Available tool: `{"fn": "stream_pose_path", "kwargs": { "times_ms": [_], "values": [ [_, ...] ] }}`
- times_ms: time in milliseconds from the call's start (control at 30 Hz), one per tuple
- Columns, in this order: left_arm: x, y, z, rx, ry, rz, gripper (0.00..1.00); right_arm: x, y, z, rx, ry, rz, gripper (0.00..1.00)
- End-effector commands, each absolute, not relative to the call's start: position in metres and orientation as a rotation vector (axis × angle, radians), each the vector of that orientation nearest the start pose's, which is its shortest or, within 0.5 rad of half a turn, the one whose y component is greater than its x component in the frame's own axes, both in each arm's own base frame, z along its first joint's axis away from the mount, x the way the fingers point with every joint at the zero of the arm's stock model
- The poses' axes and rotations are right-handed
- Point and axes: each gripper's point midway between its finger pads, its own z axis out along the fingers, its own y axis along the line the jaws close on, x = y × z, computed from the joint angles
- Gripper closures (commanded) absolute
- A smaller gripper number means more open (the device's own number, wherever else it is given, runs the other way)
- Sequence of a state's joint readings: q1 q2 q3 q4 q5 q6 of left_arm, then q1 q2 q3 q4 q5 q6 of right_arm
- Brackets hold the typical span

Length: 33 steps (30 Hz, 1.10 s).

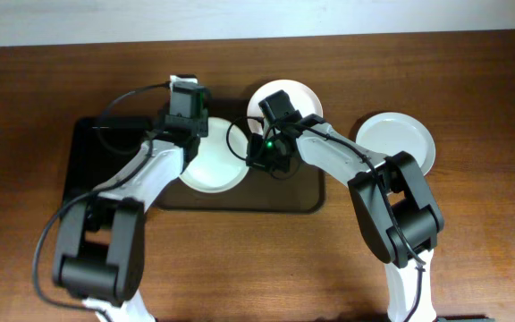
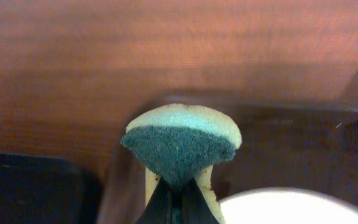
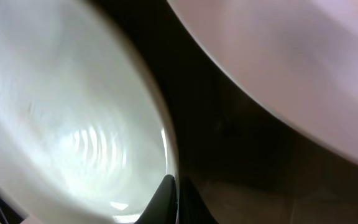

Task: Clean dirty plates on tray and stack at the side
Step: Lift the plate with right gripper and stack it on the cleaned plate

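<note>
My right gripper should next lift the leftmost plate across, lower it onto the third plate (image 1: 396, 144) and release it. That third plate is to my right gripper's right in the overhead view.
The dark brown tray (image 1: 311, 192) holds a white plate (image 1: 211, 165) at its middle and a second plate (image 1: 304, 94) at its back edge. In the right wrist view the second plate (image 3: 291, 56) shows an orange smear. My right gripper (image 1: 259, 159) (image 3: 173, 196) is shut on the right rim of the middle plate (image 3: 61, 118). My left gripper (image 1: 189, 123) (image 2: 178, 193) is shut on a green-and-yellow sponge (image 2: 182, 140), held above the tray's back left corner (image 2: 291, 143), just beside that plate (image 2: 284, 208). A third plate (image 1: 396, 143) lies on the table to the right.
A smaller black tray (image 1: 83, 165) (image 2: 23, 186) lies against the brown tray's left side. The wooden table (image 1: 472, 250) surrounds both trays. The two arms lie close together over the brown tray.
</note>
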State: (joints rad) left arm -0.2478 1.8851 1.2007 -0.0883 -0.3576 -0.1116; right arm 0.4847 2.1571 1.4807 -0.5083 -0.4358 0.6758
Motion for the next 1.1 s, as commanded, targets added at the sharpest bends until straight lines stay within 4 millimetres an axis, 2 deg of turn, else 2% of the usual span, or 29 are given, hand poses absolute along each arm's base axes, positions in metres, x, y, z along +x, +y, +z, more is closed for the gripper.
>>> {"fn": "stream_pose_path", "kwargs": {
  "times_ms": [0, 100, 133, 167, 233, 300, 367, 400, 433, 500, 567, 633, 733, 767, 833, 900, 1000, 1067],
  "values": [
    [0.489, -0.063, 0.117, 0.02, 2.298, 0.21, 0.99, 0.386, 0.281, 0.002, 0.148, 2.964, 0.807, 0.96],
    [0.461, -0.061, 0.094, 0.076, 2.45, 0.234, 0.99, 0.386, 0.281, 0.002, 0.148, 2.964, 0.808, 0.96],
    [0.456, -0.061, 0.1, 0.09, 2.466, 0.229, 0.99, 0.386, 0.281, 0.002, 0.148, 2.963, 0.808, 0.96],
    [0.451, -0.07, 0.118, 0.169, 2.478, 0.176, 0.99, 0.386, 0.281, 0.002, 0.148, 2.964, 0.808, 0.96],
    [0.439, -0.074, 0.155, 0.185, 2.494, 0.103, 0.99, 0.386, 0.281, 0.002, 0.148, 2.964, 0.807, 0.96],
    [0.432, -0.066, 0.18, 0.16, 2.5, 0.032, 0.99, 0.387, 0.282, 0.004, 0.141, 2.959, 0.81, 0.96],
    [0.429, -0.046, 0.191, 0.091, 2.505, -0.129, 0.99, 0.389, 0.279, 0.022, 0.06, 2.922, 0.795, 0.96],
    [0.429, -0.036, 0.191, 0.056, 2.506, -0.17, 0.99, 0.39, 0.275, 0.029, 0.062, 2.911, 0.756, 0.96],
    [0.43, -0.021, 0.19, 0.011, 2.508, -0.176, 0.99, 0.391, 0.265, 0.045, 0.042, 2.884, 0.674, 0.96],
    [0.431, -0.011, 0.19, -0.017, 2.507, -0.167, 0.99, 0.389, 0.244, 0.074, -0.005, 2.839, 0.529, 0.96],
    [0.432, -0.011, 0.184, -0.018, 2.521, -0.168, 0.99, 0.385, 0.219, 0.109, -0.061, 2.766, 0.335, 0.96],
    [0.435, -0.012, 0.166, -0.022, 2.565, -0.176, 0.99, 0.38, 0.202, 0.136, -0.09, 2.678, 0.116, 0.96],
    [0.438, -0.014, 0.13, -0.037, 2.651, -0.199, 0.99, 0.372, 0.188, 0.181, -0.141, 2.416, -0.334, 0.96],
    [0.438, -0.022, 0.124, -0.023, 2.662, -0.261, 0.99, 0.369, 0.186, 0.195, -0.155, 2.316, -0.471, 0.96],
    [0.44, -0.024, 0.124, -0.018, 2.655, -0.278, 0.99, 0.365, 0.182, 0.228, -0.147, 2.108, -0.687, 0.96],
    [0.442, -0.024, 0.125, -0.016, 2.645, -0.277, 0.99, 0.364, 0.182, 0.238, -0.228, 2.056, -0.782, 0.96],
    [0.443, -0.024, 0.126, -0.015, 2.638, -0.277, 0.99, 0.364, 0.183, 0.238, -0.325, 2.055, -0.836, 0.96],
    [0.443, -0.024, 0.126, -0.015, 2.638, -0.277, 0.99, 0.364, 0.188, 0.239, -0.477, 2.04, -0.91, 0.96]
  ]
}}
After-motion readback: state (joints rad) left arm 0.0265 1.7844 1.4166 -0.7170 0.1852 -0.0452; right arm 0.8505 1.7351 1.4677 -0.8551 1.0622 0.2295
